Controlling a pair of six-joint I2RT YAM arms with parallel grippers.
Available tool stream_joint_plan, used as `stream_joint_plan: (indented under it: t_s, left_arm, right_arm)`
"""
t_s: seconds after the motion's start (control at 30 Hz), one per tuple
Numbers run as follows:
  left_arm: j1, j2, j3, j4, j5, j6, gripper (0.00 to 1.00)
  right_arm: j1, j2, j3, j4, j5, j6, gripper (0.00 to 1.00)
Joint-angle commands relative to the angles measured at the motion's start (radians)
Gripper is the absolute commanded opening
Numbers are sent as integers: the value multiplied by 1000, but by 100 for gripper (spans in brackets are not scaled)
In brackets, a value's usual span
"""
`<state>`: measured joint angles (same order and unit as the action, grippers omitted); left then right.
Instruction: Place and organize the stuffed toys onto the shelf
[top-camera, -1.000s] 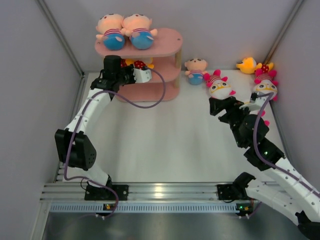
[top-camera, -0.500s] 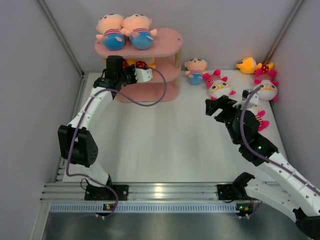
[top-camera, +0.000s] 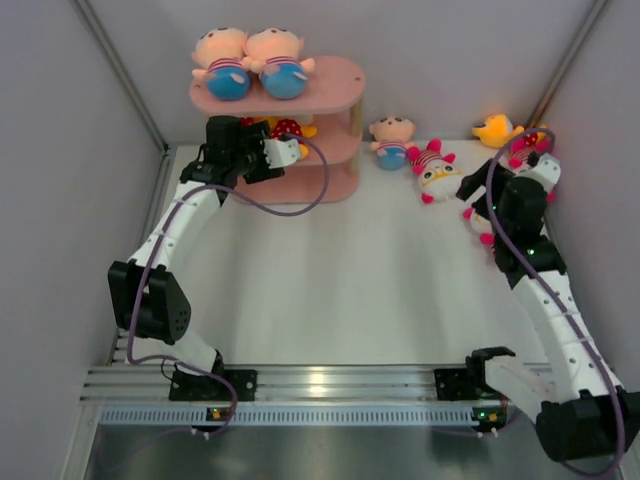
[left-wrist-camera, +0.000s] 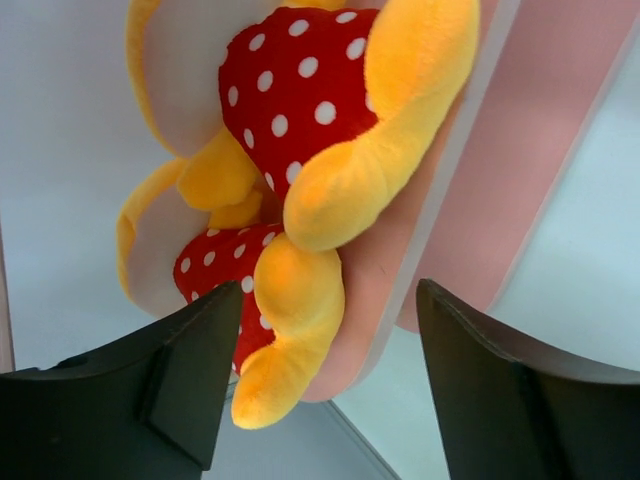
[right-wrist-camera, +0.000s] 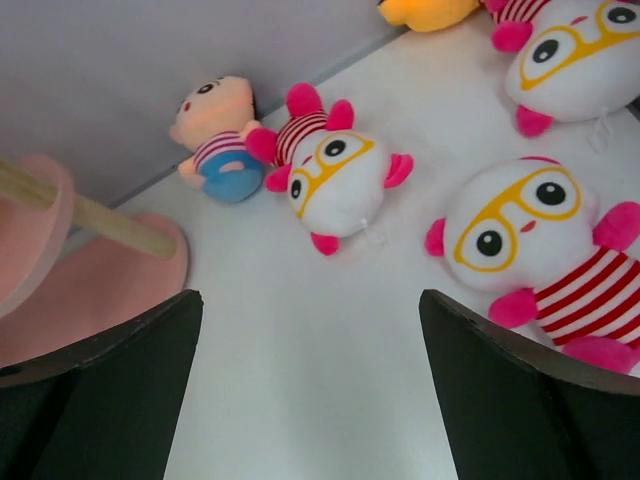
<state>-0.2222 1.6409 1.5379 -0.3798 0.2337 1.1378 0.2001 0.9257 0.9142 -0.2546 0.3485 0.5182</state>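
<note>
I will move my empty right gripper outward and down next, onto the yellow-orange toy where its head meets its dotted body, because the toy is off the shelf (top-camera: 335, 88) in the back corner.
The pink shelf (top-camera: 335, 88) stands at the back left. Two peach-headed dolls (top-camera: 250, 62) lie on its top board. Yellow-orange toys with red dotted bodies (top-camera: 288, 128) (left-wrist-camera: 295, 90) lie on the middle board (left-wrist-camera: 520, 180). My left gripper (top-camera: 250, 140) (left-wrist-camera: 330, 300) stands open at that board's edge. One toy's yellow foot (left-wrist-camera: 290, 300) lies loose between the fingers. My right gripper (top-camera: 478, 185) (right-wrist-camera: 310, 300) hangs open above the table near white-faced toys (right-wrist-camera: 335, 175) (right-wrist-camera: 520, 225) (top-camera: 437, 172). Nothing is between its fingers.
A peach-headed doll (top-camera: 390, 138) (right-wrist-camera: 215, 140) lies on the table right of the shelf. A third white-faced toy (right-wrist-camera: 575, 55) and a yellow-orange toy (top-camera: 497, 130) lie in the back right corner. Grey walls close in the sides and back. A shelf post (right-wrist-camera: 100, 215) shows in the right wrist view.
My left gripper has opened and let go of the yellow-orange toy on the middle board. My right arm has swung toward the back right, over the white-faced toys.
</note>
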Motion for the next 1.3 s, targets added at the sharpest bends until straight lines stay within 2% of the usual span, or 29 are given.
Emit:
stream_joint_plan:
  t_s: [0.0,0.07,0.1,0.17,0.2,0.27,0.37,0.43,0.47,0.5,0.57,0.7,0.8,0.9,1.07,1.13,1.17,1.2,1.27]
  left_arm:
    - [6,-88,-45,33,6,8,80]
    - [4,-110,-48,25,10,-19,86]
    - [3,-119,-48,19,9,-27,88]
    - [-2,-144,-45,3,-3,-58,93]
    - [-5,-153,-45,-5,-10,-65,94]
    - [-8,-186,-47,-48,-27,-96,95]
    - [-12,-239,-62,-106,-30,-156,98]
    - [-14,-265,-88,-131,-33,-200,98]
    - [-17,-292,-100,-130,-42,-216,98]
    - [-17,-302,-120,-130,-46,-252,98]
    - [-20,-323,-133,-134,-57,-295,98]
    - [-23,-329,-140,-148,-59,-372,98]
    - [-23,-311,-137,-148,-66,-377,98]
    - [-23,-282,-121,-148,-91,-375,98]
    - [-23,-237,-82,-148,-123,-360,98]
    - [-23,-231,-73,-148,-128,-354,98]
    - [-23,-227,-70,-148,-131,-352,98]
    - [-23,-224,-67,-148,-135,-348,98]
    - [-23,-214,-61,-148,-137,-349,98]
  right_arm:
    - [-241,123,128,73,-259,-24,91]
    - [-368,229,251,77,-307,-26,91]
    - [-399,355,302,72,-325,-24,91]
    - [-464,494,414,43,-376,-23,91]
    - [-478,633,531,31,-390,-21,91]
    - [-505,773,665,-32,-424,-8,91]
    - [-518,1078,944,-44,-486,37,88]
    - [-518,1194,1076,-61,-505,78,84]
    - [-518,1249,1195,-66,-511,100,84]
    - [-518,1347,1248,-61,-513,147,83]
    - [-518,1429,1355,-25,-514,207,81]
    - [-507,1593,1422,137,-444,385,78]
    - [-490,1690,1474,201,-395,489,77]
    - [-464,1787,1575,227,-355,551,77]
    - [-426,1846,1589,301,-215,629,78]
    - [-419,1871,1609,311,-191,670,69]
    - [-421,1888,1623,313,-186,692,59]
    - [-422,1888,1621,311,-187,692,33]
    - [-426,1875,1585,310,-206,669,9]
